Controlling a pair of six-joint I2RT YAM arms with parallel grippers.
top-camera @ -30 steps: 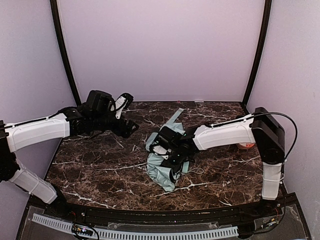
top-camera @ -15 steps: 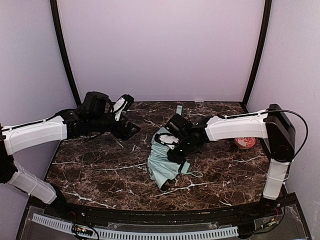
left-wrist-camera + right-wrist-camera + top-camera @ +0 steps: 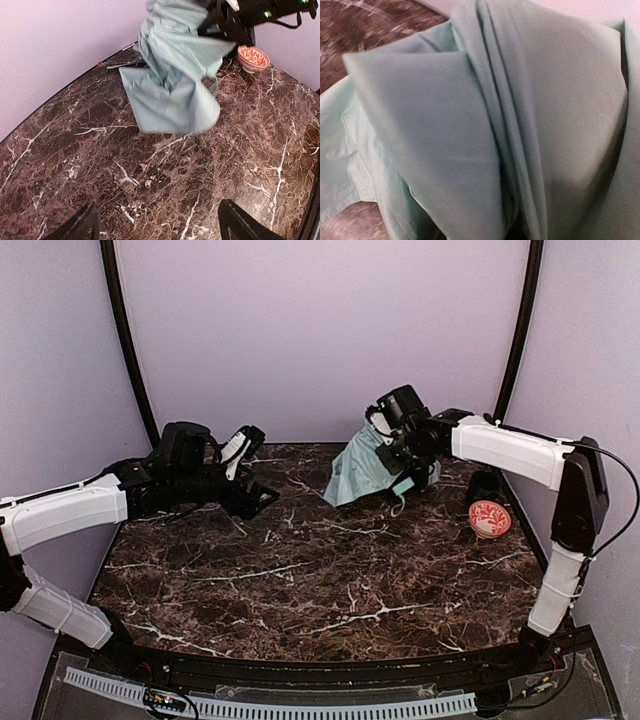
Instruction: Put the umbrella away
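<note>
My right gripper comes back and down, to the left in the top view, and releases the umbrella (image 3: 358,474) next, since the marble table's middle is bare.
The umbrella (image 3: 358,474) is a loose bundle of pale mint-green fabric, raised at the back of the table near the rear wall. My right gripper (image 3: 397,445) is shut on its upper end, and the fabric hangs down and to the left towards the tabletop. In the right wrist view the umbrella (image 3: 495,125) fills the picture and hides the fingers. The left wrist view shows the umbrella (image 3: 170,85) hanging ahead, its thin cord looping at the right. My left gripper (image 3: 256,470) hovers open over the left rear of the table, holding nothing; it (image 3: 157,231) is well apart from the fabric.
An orange-and-white patterned bowl (image 3: 490,519) sits at the right edge of the marble table (image 3: 300,580), with a dark cup (image 3: 485,485) just behind it. The bowl (image 3: 253,57) also shows in the left wrist view. Walls stand close at the back and sides.
My right gripper shut on the umbrella at the table's middle, then lifted it and carried it to the back right. The bowl is now uncovered. The left arm barely moved.
</note>
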